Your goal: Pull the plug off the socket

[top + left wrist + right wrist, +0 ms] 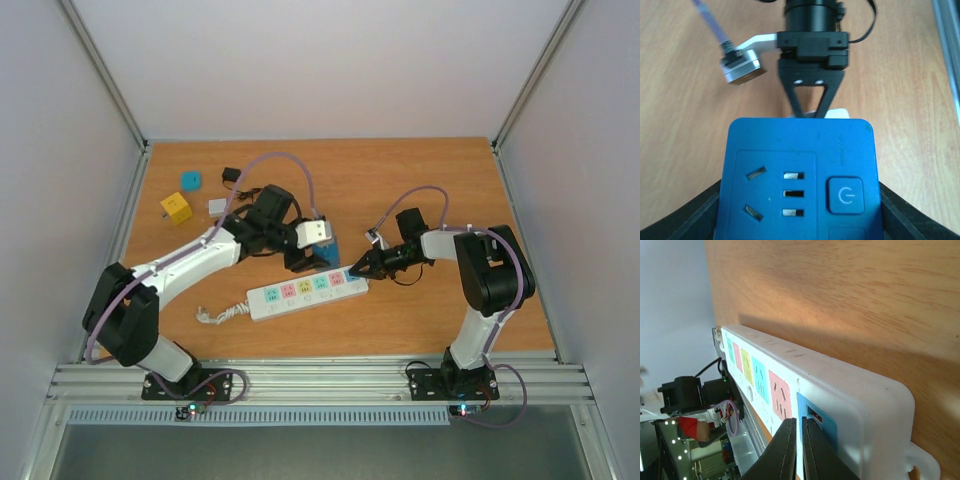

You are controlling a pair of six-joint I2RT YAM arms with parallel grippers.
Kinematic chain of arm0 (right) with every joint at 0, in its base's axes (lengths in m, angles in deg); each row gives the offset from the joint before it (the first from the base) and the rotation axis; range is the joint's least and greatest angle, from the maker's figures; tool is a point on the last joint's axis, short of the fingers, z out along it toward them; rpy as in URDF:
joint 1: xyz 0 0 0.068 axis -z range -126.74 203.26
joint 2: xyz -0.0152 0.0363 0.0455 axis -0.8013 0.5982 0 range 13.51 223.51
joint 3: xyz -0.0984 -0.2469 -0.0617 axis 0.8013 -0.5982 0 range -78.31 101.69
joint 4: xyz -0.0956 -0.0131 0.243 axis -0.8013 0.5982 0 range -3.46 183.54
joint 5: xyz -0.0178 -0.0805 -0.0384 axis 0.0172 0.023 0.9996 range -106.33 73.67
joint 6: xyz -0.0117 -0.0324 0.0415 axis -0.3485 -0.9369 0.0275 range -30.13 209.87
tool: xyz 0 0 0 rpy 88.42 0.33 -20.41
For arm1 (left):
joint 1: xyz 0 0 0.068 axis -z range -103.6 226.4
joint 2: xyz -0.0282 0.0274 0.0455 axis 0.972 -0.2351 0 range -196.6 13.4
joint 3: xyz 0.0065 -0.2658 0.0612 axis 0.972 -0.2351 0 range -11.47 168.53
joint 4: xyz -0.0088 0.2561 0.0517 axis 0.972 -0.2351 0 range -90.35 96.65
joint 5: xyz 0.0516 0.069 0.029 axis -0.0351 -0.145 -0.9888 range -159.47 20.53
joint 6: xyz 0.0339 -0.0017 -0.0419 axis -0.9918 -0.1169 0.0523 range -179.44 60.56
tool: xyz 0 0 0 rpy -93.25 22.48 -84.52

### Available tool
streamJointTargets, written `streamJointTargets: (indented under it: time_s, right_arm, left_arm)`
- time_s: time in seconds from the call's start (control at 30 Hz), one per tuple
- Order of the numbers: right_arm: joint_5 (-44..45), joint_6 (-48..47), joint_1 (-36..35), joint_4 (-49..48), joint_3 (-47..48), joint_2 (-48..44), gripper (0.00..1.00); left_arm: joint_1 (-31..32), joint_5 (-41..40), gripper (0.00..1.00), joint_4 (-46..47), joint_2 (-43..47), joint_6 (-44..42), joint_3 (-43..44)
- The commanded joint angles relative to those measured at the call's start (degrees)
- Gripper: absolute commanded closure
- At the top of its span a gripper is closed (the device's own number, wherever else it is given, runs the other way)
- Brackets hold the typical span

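Observation:
The plug goes across with my left gripper next, then down for release, since bare tabletop (pixel 198 231) beside the yellow cube lies to the gripper's left in the top view.
The plug (pixel 800 175) is a blue block with outlet slots and a power button on its face. My left gripper (pixel 797 210) is shut on it, a black finger (pixel 685 220) on each side. In the top view the plug (pixel 327 252) sits just behind the socket (pixel 305 292), a long white strip with pastel outlet faces. My right gripper (pixel 799 427) is shut, its tips pressed on the strip's face (pixel 790 390) beside the blue end panel (pixel 822 422). The outlet faces seen there hold nothing. Whether the plug's prongs touch the strip is hidden.
The strip's coiled white cord (pixel 222 314) trails left. A yellow cube (pixel 176 208), a teal square piece (pixel 190 180), a small black item with a cable (pixel 231 176) and a small white piece (pixel 217 206) lie at the back left. Walls close in the table's sides.

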Motion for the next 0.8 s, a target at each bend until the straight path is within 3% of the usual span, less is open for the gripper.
streamJointTargets:
  time_s: [0.0, 0.27, 0.47, 0.77]
  right_arm:
    - [5.7, -0.2, -0.1, 1.3, -0.5, -0.7, 0.92]
    - [2.4, 0.2, -0.1, 0.1, -1.6, -4.6, 0.91]
    - [2.2, -0.6, -0.1, 0.0, -1.9, -8.0, 0.91]
    - [2.0, -0.3, -0.1, -1.1, -3.4, -12.5, 0.91]
  left_arm:
    - [-3.8, -2.7, 0.6, -16.3, 2.7, -6.9, 7.7]
    - [-11.9, -15.3, 0.63, -36.9, 2.5, -14.8, 17.4]
    - [-18.4, -27.2, 0.64, -42.7, 2.4, -20.2, 17.9]
    - [-24.5, -36.9, 0.64, -46.2, -1.5, -23.9, 19.5]
